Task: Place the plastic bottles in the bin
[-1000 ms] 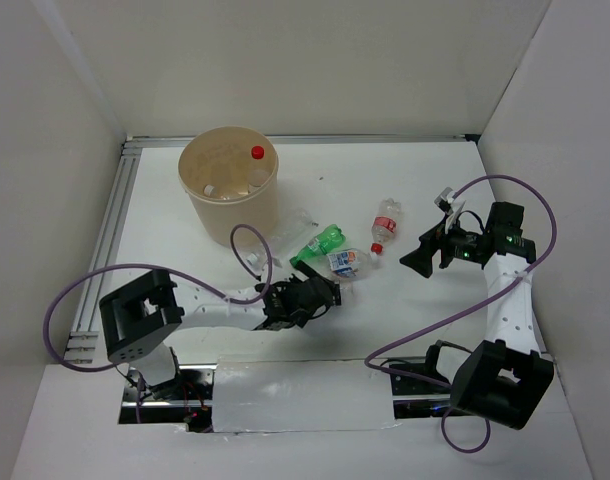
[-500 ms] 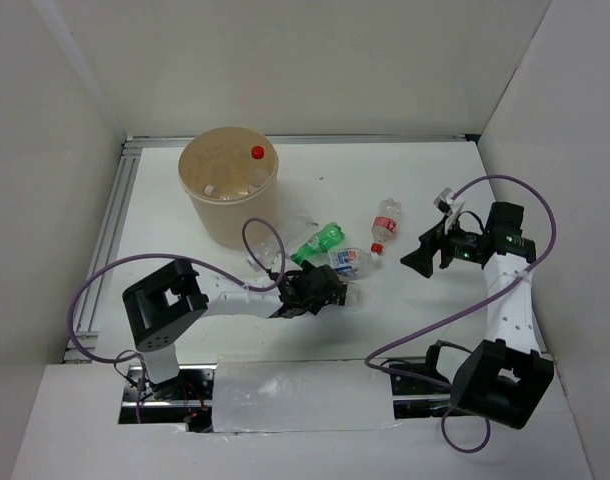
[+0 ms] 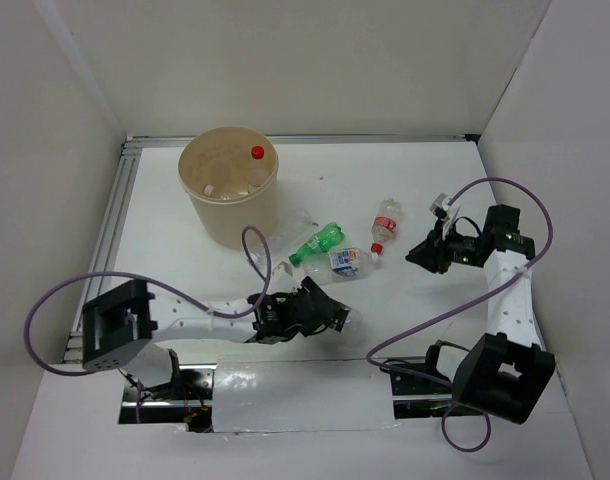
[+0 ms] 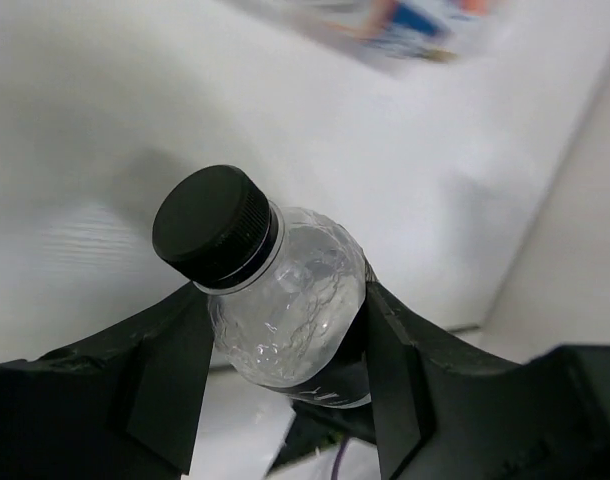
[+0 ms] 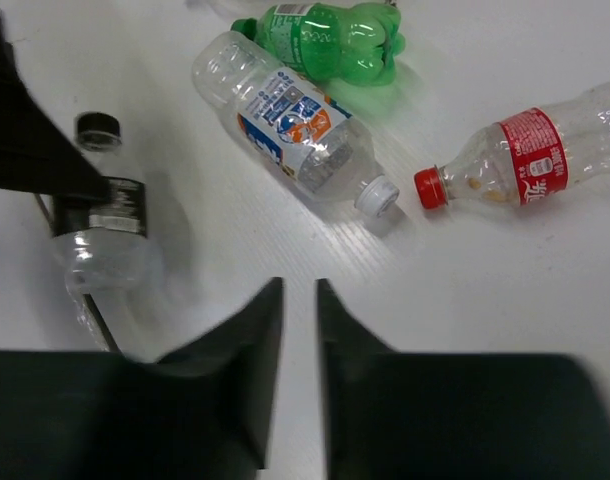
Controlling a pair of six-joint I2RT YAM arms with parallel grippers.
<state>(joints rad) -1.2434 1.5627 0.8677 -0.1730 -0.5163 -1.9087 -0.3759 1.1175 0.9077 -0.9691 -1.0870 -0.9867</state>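
Note:
I will lift the bottle with my left gripper outward over the tan bin's opening (image 3: 226, 168) and let go next, because the tan bin stands outward of it, to its left in the top view.
My left gripper (image 4: 285, 330) is shut on a clear plastic bottle with a black cap (image 4: 285, 300), its fingers on either side of the shoulder; from above, gripper (image 3: 320, 310) and bottle (image 3: 342, 320) sit near the table's front edge. The green bottle (image 3: 320, 243), a blue-labelled white-capped bottle (image 3: 347, 262) and a red-labelled bottle (image 3: 385, 225) lie mid-table, with a clear bottle (image 3: 293, 225) against the tan bin (image 3: 230, 205). A red cap (image 3: 257, 152) shows inside the bin. My right gripper (image 3: 417, 252) hovers right of them, partly open and empty (image 5: 297, 288).
The right wrist view shows the green bottle (image 5: 330, 40), the blue-labelled one (image 5: 295, 125), the red-labelled one (image 5: 525, 155) and the held black-capped bottle (image 5: 100, 220). White walls enclose the table; a metal rail (image 3: 110, 230) runs along its left side.
My left gripper closed on the black-capped bottle and drew it toward the front edge. My right gripper went from open to partly open and shifted slightly left.

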